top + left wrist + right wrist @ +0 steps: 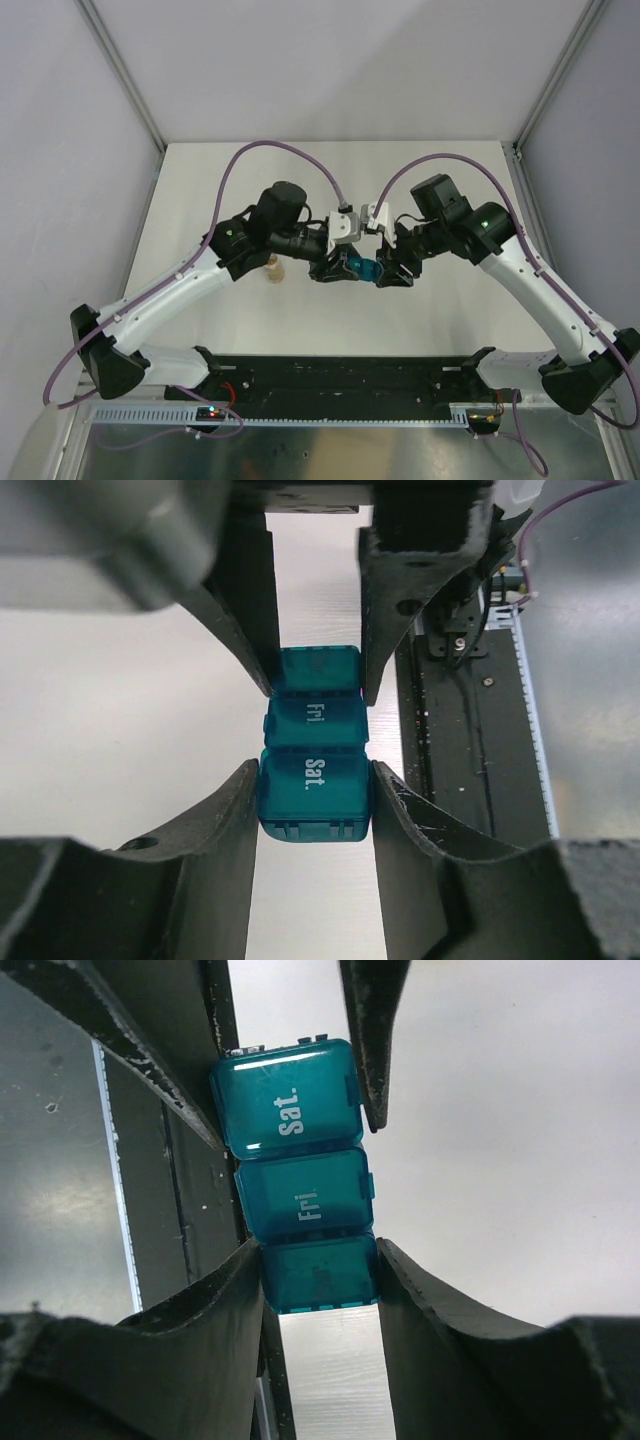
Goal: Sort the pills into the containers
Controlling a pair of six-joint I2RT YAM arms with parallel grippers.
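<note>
The right gripper moves down to the bare tabletop below it next and releases the strip's end compartment there, since the container strip (361, 267) hangs in the air.
The teal-blue container strip (361, 267) has three joined compartments with lids shut and hangs between both grippers above the table. My left gripper (315, 800) is shut on its "Sat." end (314, 786). My right gripper (318, 1272) is shut on the other end compartment (320, 1273), whose label I cannot read. "Fri." sits in the middle (305, 1195). In the top view the left gripper (338, 268) and right gripper (385, 270) meet at the strip. No pills show.
A small round orange-tan bottle (274, 269) stands on the white table (420, 320) just left of the left gripper, partly under the left arm. The black base rail (340, 375) runs along the near edge.
</note>
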